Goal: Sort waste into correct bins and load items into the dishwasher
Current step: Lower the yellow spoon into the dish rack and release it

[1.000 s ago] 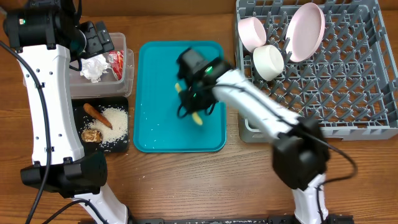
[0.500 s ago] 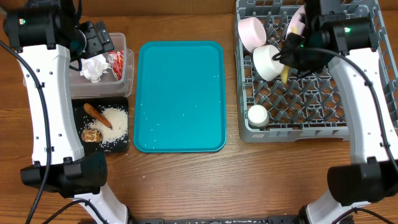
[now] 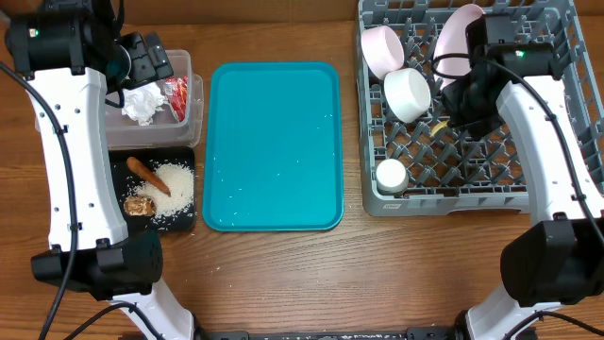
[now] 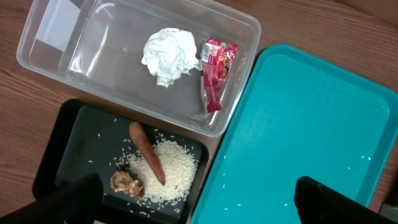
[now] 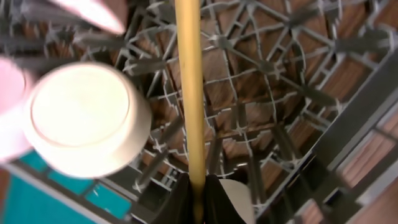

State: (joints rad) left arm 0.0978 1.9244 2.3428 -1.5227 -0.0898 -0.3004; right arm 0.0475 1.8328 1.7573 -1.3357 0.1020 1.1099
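Observation:
My right gripper will next move down and back, and that will take it over the pegs beside the small cup (image 3: 390, 175).
My right gripper (image 3: 460, 111) is shut on the pale yellow spoon (image 5: 189, 93) and holds it over the grey dish rack (image 3: 491, 161), handle pointing up and bowl end down. The rack holds a pink bowl (image 3: 381, 49), a white bowl (image 3: 408, 93), a plate (image 3: 460, 38) and a small cup (image 3: 390, 175). My left gripper (image 4: 193, 211) is open and empty above the bins. The clear tub (image 4: 56, 50) holds the napkin (image 4: 168, 55) and wrapper (image 4: 216, 71). The black tray (image 4: 68, 143) holds the carrot (image 4: 146, 152), rice (image 4: 177, 171) and crumbly lump (image 4: 126, 183).
The teal tray (image 3: 274, 142) lies between the bins and the rack, with a few stray rice grains on it. Bare wooden table (image 3: 321, 274) runs along the front.
My right arm has carried the spoon from the teal tray to the rack and has come up higher. My left arm has not moved.

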